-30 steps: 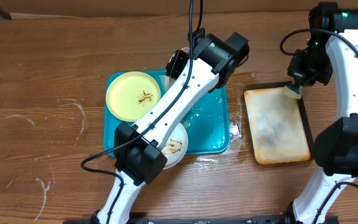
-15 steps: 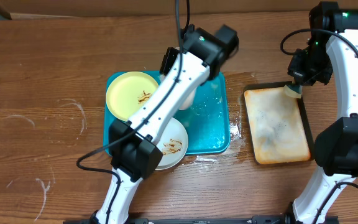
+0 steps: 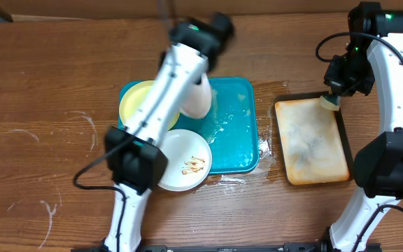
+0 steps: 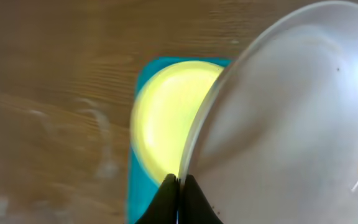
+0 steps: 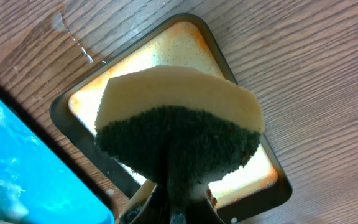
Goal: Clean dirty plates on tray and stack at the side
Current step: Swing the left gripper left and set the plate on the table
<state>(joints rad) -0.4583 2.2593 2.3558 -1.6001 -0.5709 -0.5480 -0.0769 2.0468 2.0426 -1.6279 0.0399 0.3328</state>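
Next, my left gripper swings over, descends and releases the plate on the empty wood (image 4: 67, 130) beside the tray (image 3: 73, 120), which lies below and to the left in the overhead view.
My left gripper (image 4: 179, 182) is shut on the rim of a white plate (image 4: 291, 112), which hangs tilted above the teal tray (image 3: 233, 133); overhead that plate (image 3: 196, 99) is over the middle of the tray's back part. A pale yellow-green plate (image 3: 135, 105) lies in the tray's back left, partly hidden by my arm. Another white plate (image 3: 184, 161) with brown smears sits at the middle of the tray's front edge, overlapping its rim. My right gripper (image 3: 332, 98) is shut on a sponge (image 5: 179, 118), yellow on top and dark green below, held over the back edge of the tan tray.
A black-rimmed, stained tan tray (image 3: 312, 143) lies to the right of the teal tray. Water and foam cover the teal tray's floor, and drops wet the table (image 3: 268, 164) between the trays. Bare wood stretches to the left (image 3: 47, 133).
My left arm has swung left across the teal tray with the white plate in its grip, uncovering the smeared white plate. The right arm and sponge have not moved.
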